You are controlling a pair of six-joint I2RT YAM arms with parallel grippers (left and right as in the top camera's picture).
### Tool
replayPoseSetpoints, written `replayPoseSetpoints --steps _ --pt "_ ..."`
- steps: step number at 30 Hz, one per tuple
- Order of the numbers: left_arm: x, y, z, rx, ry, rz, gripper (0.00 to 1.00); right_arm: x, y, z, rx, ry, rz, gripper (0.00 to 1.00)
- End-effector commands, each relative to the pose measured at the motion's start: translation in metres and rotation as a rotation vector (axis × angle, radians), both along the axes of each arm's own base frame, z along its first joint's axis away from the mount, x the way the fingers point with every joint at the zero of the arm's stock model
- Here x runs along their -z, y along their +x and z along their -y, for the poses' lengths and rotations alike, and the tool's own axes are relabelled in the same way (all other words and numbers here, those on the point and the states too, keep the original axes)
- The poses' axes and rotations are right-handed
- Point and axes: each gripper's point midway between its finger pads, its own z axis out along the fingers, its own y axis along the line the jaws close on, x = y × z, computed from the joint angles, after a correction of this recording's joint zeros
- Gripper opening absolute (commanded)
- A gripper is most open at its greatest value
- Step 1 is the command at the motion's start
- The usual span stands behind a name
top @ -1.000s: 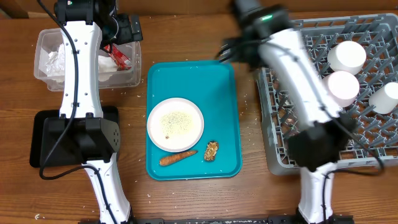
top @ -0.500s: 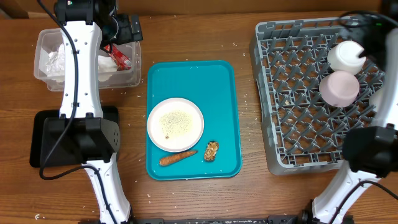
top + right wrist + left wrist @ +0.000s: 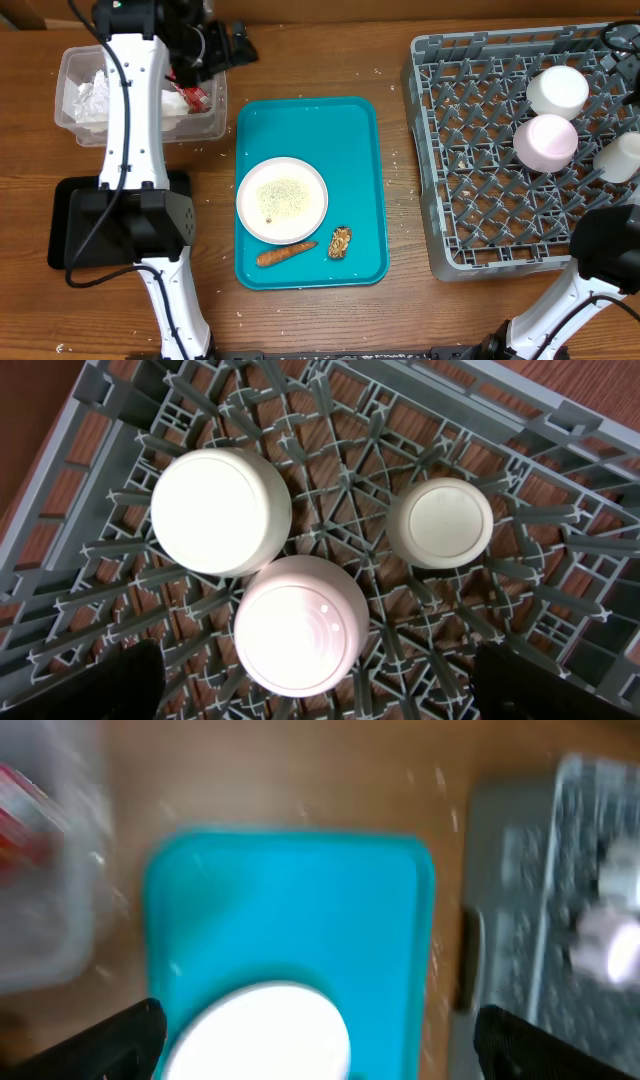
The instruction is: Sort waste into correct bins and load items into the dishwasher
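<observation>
My left gripper moves back and down onto the plate's rack-side rim (image 3: 325, 194) (image 3: 345, 1042) next, clear of the carrot. The rim lies below and to its right in the overhead view.
A white plate (image 3: 282, 200) dusted with rice sits on the teal tray, with a carrot piece (image 3: 287, 254) and a brown lump (image 3: 340, 242) beside it. The clear tub (image 3: 213, 120) holds napkins (image 3: 90, 100) and a red wrapper (image 3: 190, 96). My left gripper (image 3: 236, 45) hangs open just right of the tub; its blurred wrist view shows the plate (image 3: 265, 1035) between its fingers (image 3: 110, 1040). My right gripper (image 3: 320, 690) is open above the grey rack (image 3: 330, 480), over two upturned bowls (image 3: 220, 510) (image 3: 300, 622) and a cup (image 3: 440, 523).
The teal tray (image 3: 330, 130) lies mid-table. A black tray (image 3: 65, 215) sits at the left, partly under the left arm's base. The rack (image 3: 470, 170) fills the right side. Rice grains are scattered on the wood around the tray.
The right arm swung from over the rack's left edge to the far right above the rack. The left gripper shifted a little to the right, away from the tub.
</observation>
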Motion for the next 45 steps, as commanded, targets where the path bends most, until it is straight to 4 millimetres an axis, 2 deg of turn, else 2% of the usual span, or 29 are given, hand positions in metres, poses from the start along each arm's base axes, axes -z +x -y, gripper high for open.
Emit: replayPoseSetpoints --steps 1,5,6,10,13,19,22,24,32,40,41,42,45 --pt "0.013 -0.033 0.045 0.102 0.002 -0.120 0.99 -0.007 0.002 -0.001 0.004 -0.004 0.025 1.00" --pt "0.028 -0.063 0.037 0.018 0.255 -0.238 1.00 -0.007 0.002 -0.001 0.005 -0.004 0.025 1.00" --pt "0.029 -0.064 0.036 0.006 0.307 -0.233 1.00 -0.007 0.002 -0.001 0.005 -0.004 0.025 1.00" --pt "0.026 -0.073 0.063 0.064 0.340 -0.209 1.00 -0.007 0.002 -0.001 0.005 -0.004 0.025 1.00" --pt "0.028 -0.085 0.092 0.133 0.334 -0.208 1.00 -0.007 0.002 -0.001 0.005 -0.004 0.025 1.00" --pt "0.050 -0.120 0.134 0.194 0.375 -0.288 1.00 -0.007 0.002 -0.001 0.004 -0.004 0.025 1.00" --pt "0.070 -0.138 0.139 0.138 0.438 -0.367 1.00 -0.007 0.002 -0.001 0.004 -0.004 0.025 1.00" --pt "0.085 -0.147 0.132 0.044 0.513 -0.417 1.00 -0.007 0.002 -0.001 0.005 -0.004 0.025 1.00" --pt "0.145 -0.161 0.137 0.066 0.526 -0.485 1.00 -0.007 0.002 -0.001 0.005 -0.004 0.025 1.00" --pt "0.172 -0.150 0.142 0.150 0.503 -0.422 0.98 -0.007 0.002 -0.001 0.005 -0.004 0.025 1.00" --pt "0.176 -0.150 0.142 0.151 0.505 -0.423 0.87 -0.007 0.002 -0.001 0.005 -0.004 0.025 1.00" --pt "0.178 -0.150 0.141 0.150 0.505 -0.422 0.83 -0.007 0.002 -0.001 0.005 -0.004 0.025 1.00" --pt "0.183 -0.150 0.141 0.150 0.506 -0.418 0.81 -0.007 0.002 -0.001 0.005 -0.004 0.025 1.00"
